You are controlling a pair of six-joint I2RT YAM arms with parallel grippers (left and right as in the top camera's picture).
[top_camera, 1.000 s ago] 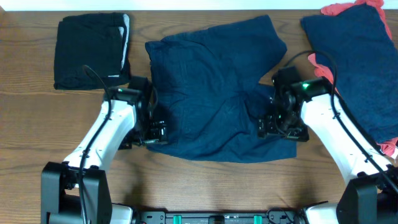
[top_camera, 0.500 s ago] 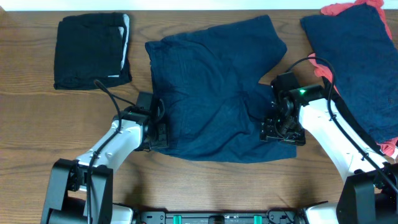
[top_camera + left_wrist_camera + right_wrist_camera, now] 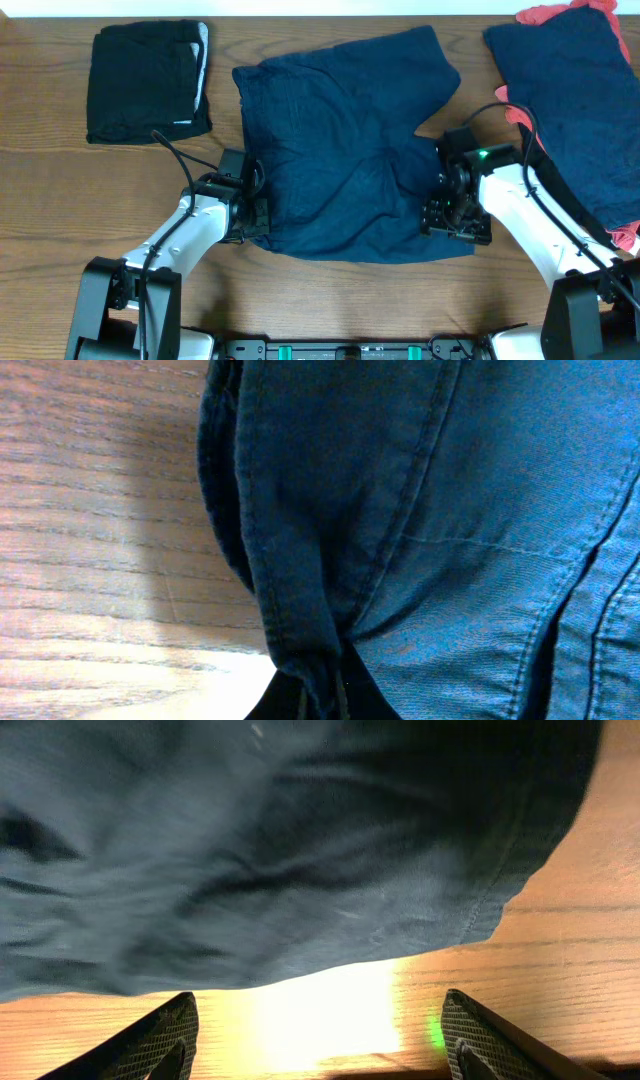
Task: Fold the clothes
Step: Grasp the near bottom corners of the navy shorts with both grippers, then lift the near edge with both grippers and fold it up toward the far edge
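The left gripper rises next, carries the shorts' hem outward toward the far corner [image 3: 247, 82] beside the black garment and releases it, since that corner lies outward of the gripper.
A dark navy pair of shorts [image 3: 340, 140] lies spread and rumpled in the middle of the table. My left gripper [image 3: 255, 215] sits at its lower left edge, shut on the seamed hem. In the left wrist view the hem [image 3: 300, 650] bunches into the closed gripper [image 3: 322, 700]. My right gripper [image 3: 455, 220] hovers at the shorts' lower right edge. In the right wrist view it [image 3: 320, 1040] stands open, its fingers [image 3: 150, 1040] wide apart over bare wood, and the fabric edge [image 3: 250, 850] lies just beyond the fingertips, not between them.
A folded black garment with a pale grey stripe [image 3: 148, 80] lies at the back left. A second navy piece [image 3: 570, 110] lies at the right edge, with coral-red fabric [image 3: 550, 14] showing behind and beside it. Bare wooden table [image 3: 60, 200] surrounds them.
My left gripper slid in to the shorts' left hem and closed on it. My right gripper shifted slightly toward the near edge and narrowed a little, staying open.
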